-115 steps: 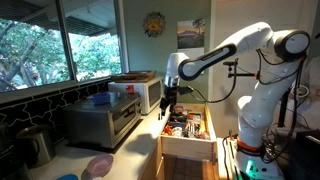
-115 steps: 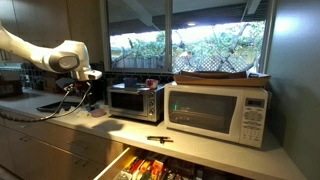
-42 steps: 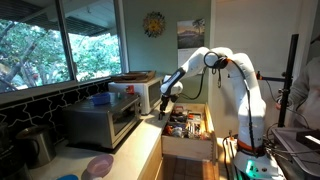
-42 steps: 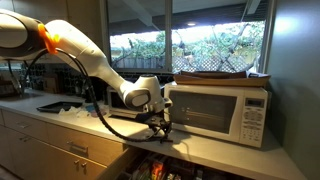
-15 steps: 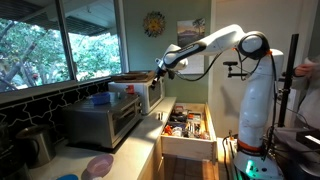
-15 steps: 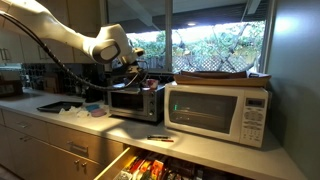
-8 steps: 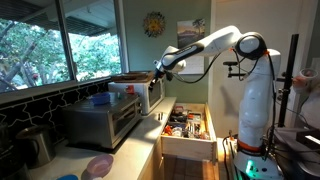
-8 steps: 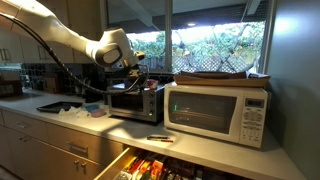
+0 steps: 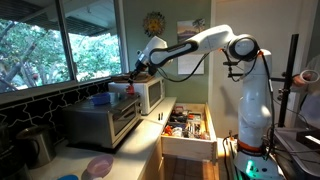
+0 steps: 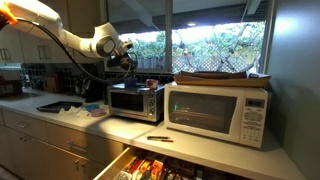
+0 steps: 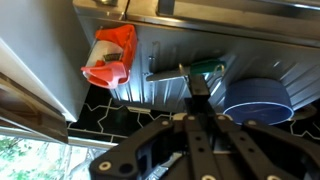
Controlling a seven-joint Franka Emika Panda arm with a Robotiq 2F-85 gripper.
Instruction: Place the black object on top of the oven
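My gripper lowers the thin black object next, shifting from the blue dish toward the red item, as it still hangs above the oven's ribbed top (image 9: 117,99).
The oven (image 9: 100,122) (image 10: 135,101) is a steel box with a dark glass door, standing beside the white microwave (image 9: 145,92) (image 10: 220,112). My gripper (image 9: 137,72) (image 10: 126,58) hangs above the oven in both exterior views. In the wrist view my gripper (image 11: 197,101) is shut on a thin black object (image 11: 197,87) that sticks out past the fingertips. Below it lies the oven's ribbed metal top (image 11: 170,55). I cannot tell whether the green piece (image 11: 208,67) at the far end belongs to the black object.
A red item (image 11: 110,55) and a blue dish (image 11: 256,100) lie on the oven top, either side of the held object. A drawer (image 9: 186,128) full of utensils stands open below the counter. A small dark item (image 10: 160,139) lies before the microwave. Windows run behind the counter.
The arm has swung away from the microwave's corner toward the window, carrying the black object over the oven. The grip has closed.
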